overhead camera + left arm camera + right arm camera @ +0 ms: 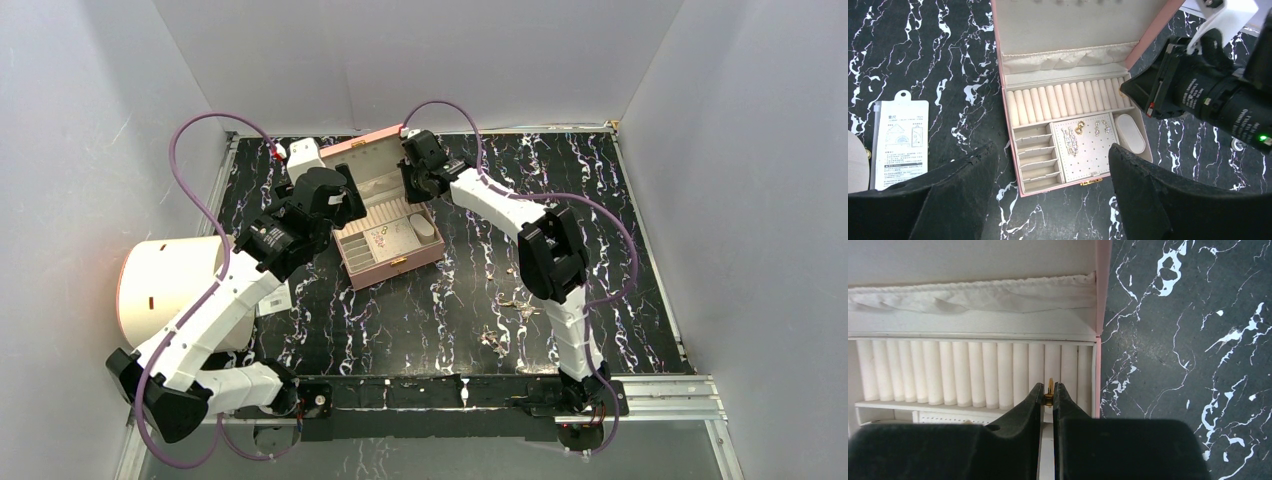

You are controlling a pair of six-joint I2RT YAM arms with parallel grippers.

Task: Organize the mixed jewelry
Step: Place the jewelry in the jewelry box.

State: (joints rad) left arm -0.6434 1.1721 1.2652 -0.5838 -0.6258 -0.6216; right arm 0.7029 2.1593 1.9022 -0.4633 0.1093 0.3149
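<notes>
My right gripper should next move down into the groove near the cream rolls' end [1061,369] and let go of the gold ring, as the edge-on ring is already in line with that groove.
The pink box [392,268] lies open on the table. My right gripper [1048,388] is shut on a small gold ring [1050,386], held edge-on over the right end of the cream ring rolls [973,372]. In the top view it [410,178] hangs over the box's back right. My left gripper [1052,148] is open and empty above the box's left side [1048,189], also seen from the top [348,192]. A few gold and silvery pieces [1080,129] sit on the perforated panel. Several loose jewelry pieces [495,340] lie scattered on the table at front right.
A white paper tag [900,142] lies left of the box. A pale round container [165,285] lies on its side at the far left. The box lid [1068,25] stands open at the back. Grey walls enclose the table.
</notes>
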